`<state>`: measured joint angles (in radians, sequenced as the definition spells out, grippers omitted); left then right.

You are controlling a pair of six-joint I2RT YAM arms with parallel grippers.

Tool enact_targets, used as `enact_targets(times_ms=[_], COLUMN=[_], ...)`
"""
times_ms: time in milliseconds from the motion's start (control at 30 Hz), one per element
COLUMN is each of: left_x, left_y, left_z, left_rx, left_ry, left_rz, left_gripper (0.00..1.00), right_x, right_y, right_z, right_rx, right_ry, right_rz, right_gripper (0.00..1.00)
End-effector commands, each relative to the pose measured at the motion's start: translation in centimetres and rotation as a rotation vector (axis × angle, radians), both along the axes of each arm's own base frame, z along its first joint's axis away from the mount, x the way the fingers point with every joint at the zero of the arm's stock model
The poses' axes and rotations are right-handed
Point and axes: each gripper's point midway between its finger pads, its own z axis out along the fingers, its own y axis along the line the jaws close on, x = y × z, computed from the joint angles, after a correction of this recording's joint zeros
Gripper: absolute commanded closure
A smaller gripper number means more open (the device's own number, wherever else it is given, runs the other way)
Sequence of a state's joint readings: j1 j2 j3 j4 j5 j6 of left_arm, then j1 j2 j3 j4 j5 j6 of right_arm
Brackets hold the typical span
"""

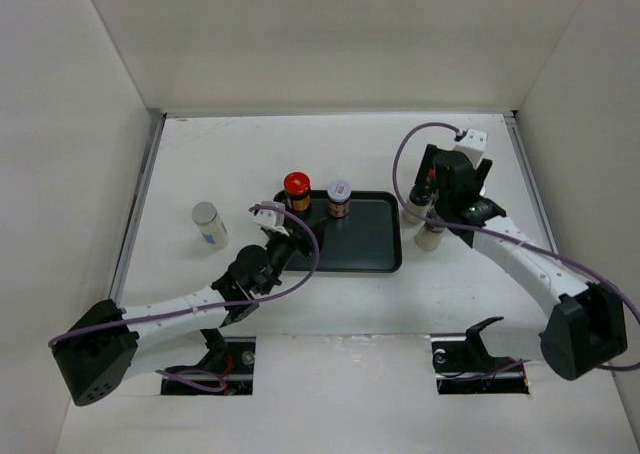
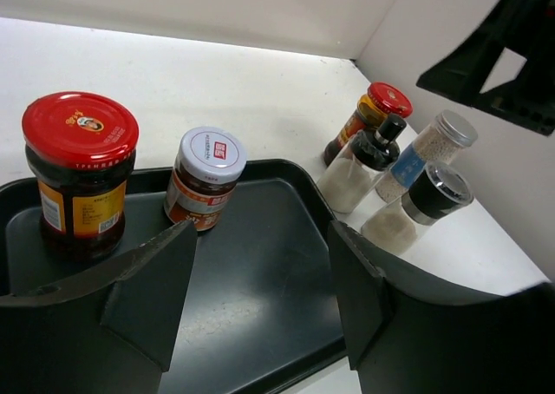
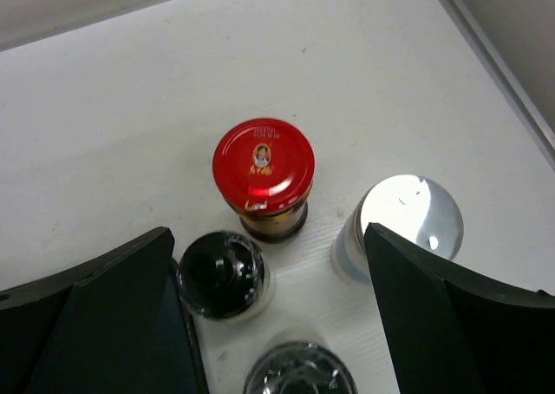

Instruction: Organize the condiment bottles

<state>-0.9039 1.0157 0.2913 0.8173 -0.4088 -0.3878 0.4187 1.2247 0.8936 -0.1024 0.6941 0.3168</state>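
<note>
The robot will bring its open right gripper outward and down around the red cap (image 3: 264, 166) of the small amber bottle, since the cap is below and beyond the gripper's fingers.
A red-capped amber jar (image 1: 296, 189) (image 2: 80, 173) and a brown pale-lidded jar (image 1: 339, 198) (image 2: 206, 177) stand at the back of the black tray (image 1: 370, 249) (image 2: 260, 264). My left gripper (image 1: 272, 219) (image 2: 260, 298) is open and empty over the tray's left part. Right of the tray stands a cluster: a small red-capped amber bottle (image 3: 263, 175) (image 2: 368, 121), a black-capped bottle (image 3: 223, 274) (image 2: 368, 161), a silver-lidded clear bottle (image 3: 403, 225) (image 2: 429, 151) and a dark-lidded one (image 3: 299, 372) (image 2: 421, 205). My right gripper (image 1: 440, 189) (image 3: 267, 255) is open above this cluster, touching none.
A white pale-capped bottle (image 1: 209, 224) stands alone on the table left of the tray. White walls enclose the table at the left, back and right. The right arm's cable (image 1: 400, 164) loops above the tray's right end.
</note>
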Motion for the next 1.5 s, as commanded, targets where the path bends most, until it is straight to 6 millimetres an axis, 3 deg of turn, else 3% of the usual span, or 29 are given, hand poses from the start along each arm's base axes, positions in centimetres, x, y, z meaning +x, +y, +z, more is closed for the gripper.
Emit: enact_targets(times_ms=[0,100,300,400,600,1100,1233,1367,1467], left_x=[-0.2,0.0,0.5,0.6,0.7,2.0,2.0,2.0,2.1], left_y=[-0.1,0.2,1.5,2.3,3.1,4.4,4.5,4.9,4.9], left_z=[1.4,1.0,1.1,1.6,1.9,0.7,0.8,0.7,0.7], left_rx=[-0.076,-0.079,-0.097,-0.118,-0.131,-0.123,-0.132,-0.136,-0.134], left_ry=[-0.034,-0.023,-0.022,-0.029,-0.035,0.003,0.002,0.005,0.005], left_rz=[-0.016,-0.008,0.031,0.046,0.067,0.119,0.116,0.123,0.123], left_gripper=[0.4,0.39,0.37,0.36,0.33,0.3,0.29,0.28,0.25], right_x=[2.3,4.3,6.3,6.8,7.9,8.7,8.7,9.3,10.2], right_y=[0.1,0.2,-0.4,-1.3,-1.1,-0.5,-1.0,-1.1,-1.1], right_z=[1.7,1.4,-0.3,-1.1,-3.1,-6.9,-7.1,-6.9,-4.5], right_rx=[-0.005,-0.022,-0.03,-0.025,0.0,0.011,0.018,0.02,0.038], right_ry=[0.008,0.045,0.113,0.138,0.218,0.33,0.331,0.324,0.245], right_rz=[0.043,0.064,0.066,0.053,0.101,0.131,0.115,0.103,0.078], right_gripper=[0.01,0.0,0.0,0.0,0.0,0.0,0.08,0.25,0.37])
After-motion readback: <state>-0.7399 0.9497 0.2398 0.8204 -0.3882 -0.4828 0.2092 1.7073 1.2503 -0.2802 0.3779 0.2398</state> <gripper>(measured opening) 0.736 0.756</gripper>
